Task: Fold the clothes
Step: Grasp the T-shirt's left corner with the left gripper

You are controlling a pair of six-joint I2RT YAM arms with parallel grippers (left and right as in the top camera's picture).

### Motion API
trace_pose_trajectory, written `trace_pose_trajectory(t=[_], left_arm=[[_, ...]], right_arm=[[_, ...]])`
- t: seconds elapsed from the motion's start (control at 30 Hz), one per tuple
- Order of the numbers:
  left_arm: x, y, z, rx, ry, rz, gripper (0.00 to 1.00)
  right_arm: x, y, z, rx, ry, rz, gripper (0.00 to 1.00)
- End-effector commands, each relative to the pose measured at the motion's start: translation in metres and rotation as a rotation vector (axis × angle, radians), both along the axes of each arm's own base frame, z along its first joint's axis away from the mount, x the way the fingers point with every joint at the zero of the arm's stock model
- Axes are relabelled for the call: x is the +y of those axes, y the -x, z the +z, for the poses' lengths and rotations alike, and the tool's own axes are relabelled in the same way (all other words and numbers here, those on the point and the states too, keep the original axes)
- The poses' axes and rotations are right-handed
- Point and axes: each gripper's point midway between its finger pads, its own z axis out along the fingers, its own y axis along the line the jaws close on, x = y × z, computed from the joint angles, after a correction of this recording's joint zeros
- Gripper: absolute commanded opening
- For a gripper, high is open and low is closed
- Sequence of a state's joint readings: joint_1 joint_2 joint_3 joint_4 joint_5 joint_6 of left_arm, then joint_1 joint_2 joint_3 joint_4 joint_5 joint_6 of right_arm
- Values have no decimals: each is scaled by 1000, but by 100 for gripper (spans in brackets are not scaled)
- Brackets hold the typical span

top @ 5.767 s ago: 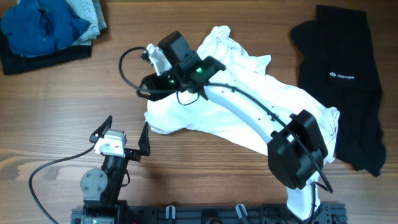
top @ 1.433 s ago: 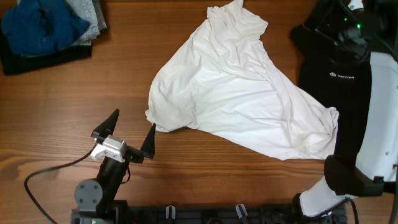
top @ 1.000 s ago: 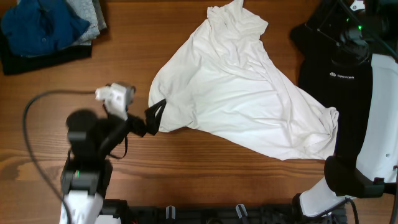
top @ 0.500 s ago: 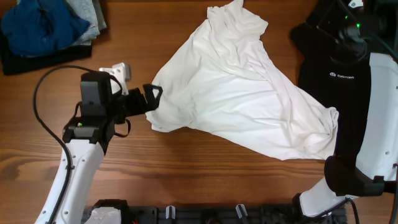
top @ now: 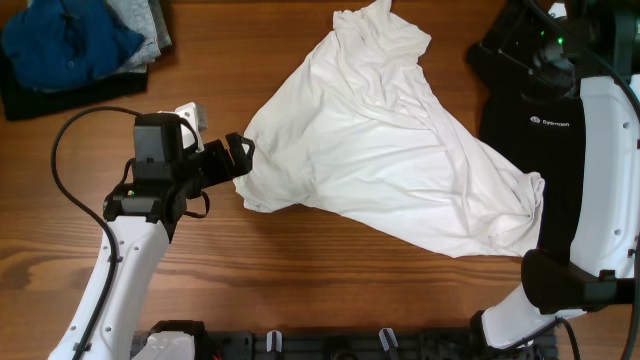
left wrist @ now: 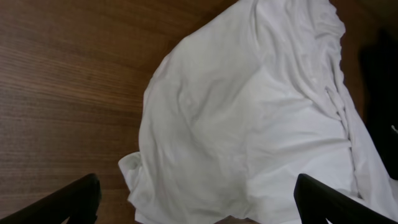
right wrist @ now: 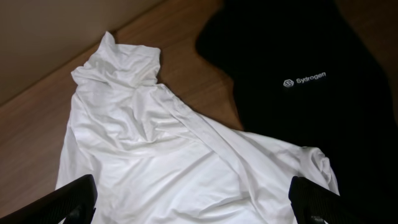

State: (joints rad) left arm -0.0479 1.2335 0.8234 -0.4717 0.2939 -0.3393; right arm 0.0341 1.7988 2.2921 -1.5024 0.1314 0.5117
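Note:
Next, my left gripper moves down and slightly back onto the shirt's small jutting corner (top: 244, 189) (left wrist: 133, 173), as that bit of fabric sticks out over the bare wood.
The white T-shirt (top: 380, 150) lies crumpled in a rough triangle across the middle of the wooden table. It also shows in the left wrist view (left wrist: 249, 124) and the right wrist view (right wrist: 174, 155). No striped part shows. My left gripper (top: 238, 158) is open, its fingers spread just at the shirt's left edge and above it (left wrist: 196, 211). My right gripper (right wrist: 193, 208) is open and raised high over the shirt's right part; in the overhead view the right arm's head (top: 550, 40) is at the top right edge.
A black garment with a small white logo (top: 548, 130) lies at the right, partly under the shirt's right corner; it also shows in the right wrist view (right wrist: 311, 81). Folded blue and grey garments (top: 70, 45) sit at the back left.
My left arm has swung up from its rest near the front edge to the shirt's left edge. The right arm left the shirt earlier and stays at the top right. The shirt now reaches further back than before.

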Motion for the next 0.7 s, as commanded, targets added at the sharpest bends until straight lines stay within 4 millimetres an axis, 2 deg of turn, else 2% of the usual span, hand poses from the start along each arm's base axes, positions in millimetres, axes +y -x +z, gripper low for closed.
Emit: trace_pose_trajectory(t=[0.0,0.2,0.53,0.67], left_arm=[[12,0,-17,84,-24,108,99],[14,7,-49,212,-33,144,100],[-16,15,-93,330,-71,45,99],[-17,17,-104,362,-78,40,93]], right_arm=[[6,-7,-5,-1,-20,29,100],[11,-10,-4,-12,-45,45,100],[11,-10,-4,-12,-45,45,100],[11,-8,-5,-3,-48,47,100]])
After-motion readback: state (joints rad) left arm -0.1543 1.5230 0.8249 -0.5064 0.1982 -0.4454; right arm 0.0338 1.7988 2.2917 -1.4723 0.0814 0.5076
